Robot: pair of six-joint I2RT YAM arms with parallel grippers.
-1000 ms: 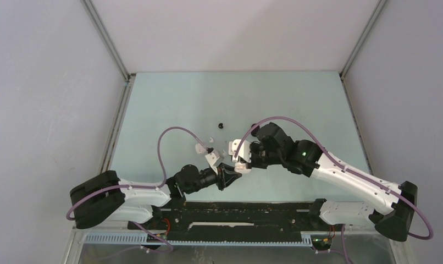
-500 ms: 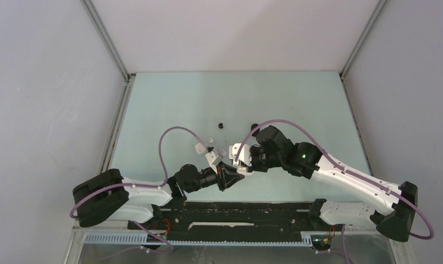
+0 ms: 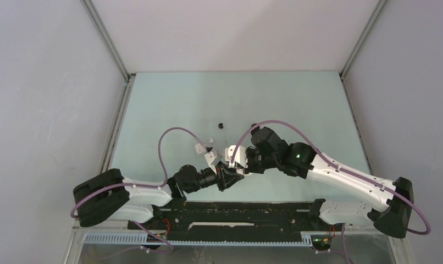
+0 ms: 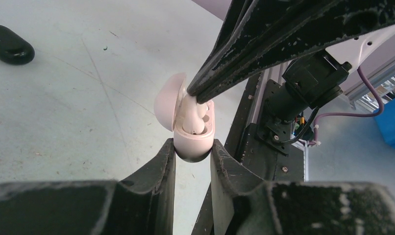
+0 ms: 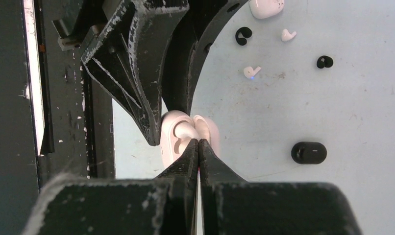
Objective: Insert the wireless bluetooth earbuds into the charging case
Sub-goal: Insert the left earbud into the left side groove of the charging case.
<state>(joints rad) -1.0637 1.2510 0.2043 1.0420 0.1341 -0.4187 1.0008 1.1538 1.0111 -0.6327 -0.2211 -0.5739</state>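
Observation:
My left gripper moves down toward the left in the top view next and releases on the tabletop (image 3: 200, 163) beside the white case, since the case's hollow holds its earbud.
My left gripper (image 4: 192, 147) is shut on the base of a pale pink charging case (image 4: 193, 139), held upright with its lid open toward the back. A white earbud (image 4: 193, 115) sits in the case's well. My right gripper (image 5: 199, 142) is shut, and its joined tips rest on that earbud (image 5: 183, 131) inside the case (image 5: 172, 142). In the top view both grippers (image 3: 234, 171) meet near the table's front middle. Loose earbuds lie on the table: two black (image 5: 243, 35) (image 5: 324, 61) and two white (image 5: 287, 35) (image 5: 252, 72).
A closed black case (image 5: 308, 152) lies on the table beside the held case and also shows in the left wrist view (image 4: 9, 44). A white case (image 5: 266, 7) lies further off. The black base rail (image 3: 236, 212) runs along the near table edge.
My right gripper has moved left and toward the near edge, bringing its tips onto the case held by my left gripper. The left gripper has hardly moved.

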